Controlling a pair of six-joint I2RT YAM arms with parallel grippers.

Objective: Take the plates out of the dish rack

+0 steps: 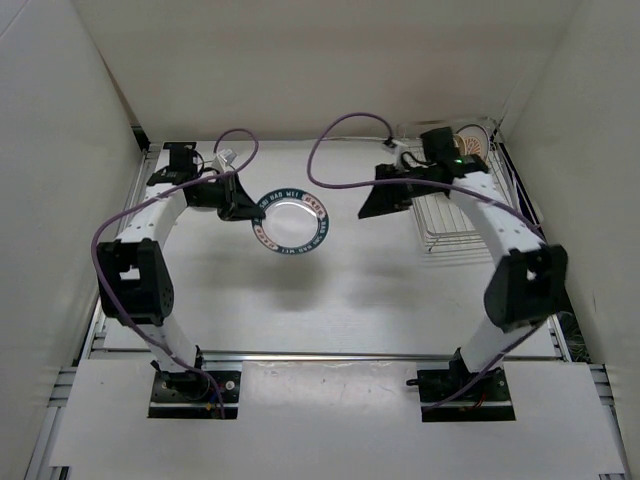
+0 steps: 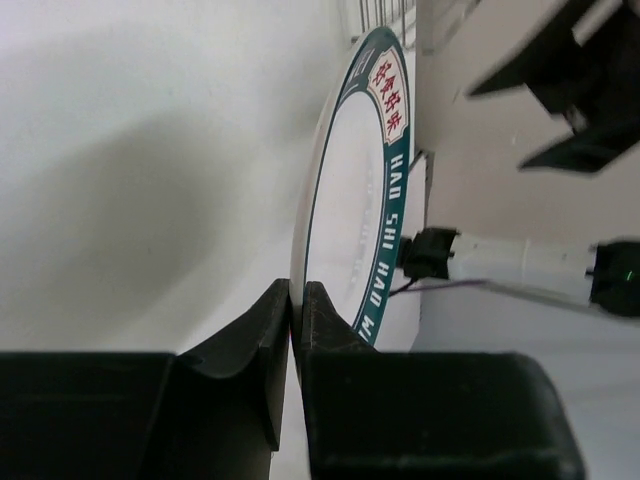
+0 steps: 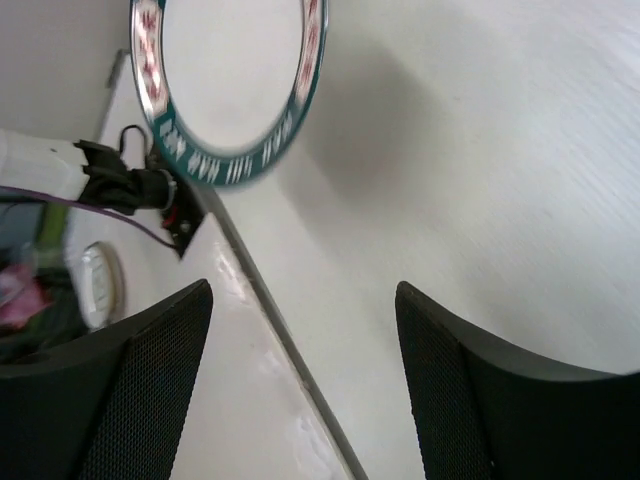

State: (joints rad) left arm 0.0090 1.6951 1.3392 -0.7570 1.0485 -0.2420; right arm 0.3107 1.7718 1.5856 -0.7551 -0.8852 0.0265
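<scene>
The left gripper carries the plate outward and left in the top view to the table's far corner next, clear of the rack [image 1: 455,215]. It then lowers to release the plate.
My left gripper [image 1: 252,210] is shut on the rim of the white plate with the dark lettered rim [image 1: 290,221] and holds it above the table, left of centre. In the left wrist view the plate [image 2: 350,190] stands edge-on between my closed fingers [image 2: 297,300]. My right gripper [image 1: 372,208] is open and empty, just right of that plate and left of the silver wire dish rack [image 1: 455,215]. The right wrist view shows the plate [image 3: 225,60] beyond my spread fingers [image 3: 300,330]. A plate with an orange sunburst centre [image 1: 472,143] stands at the rack's far end. The tan plate is partly hidden behind my right arm.
White walls close in the table on the left, back and right. The plate's shadow [image 1: 290,285] lies on the table below it. Purple cables loop over both arms. The right gripper shows in the left wrist view [image 2: 570,90].
</scene>
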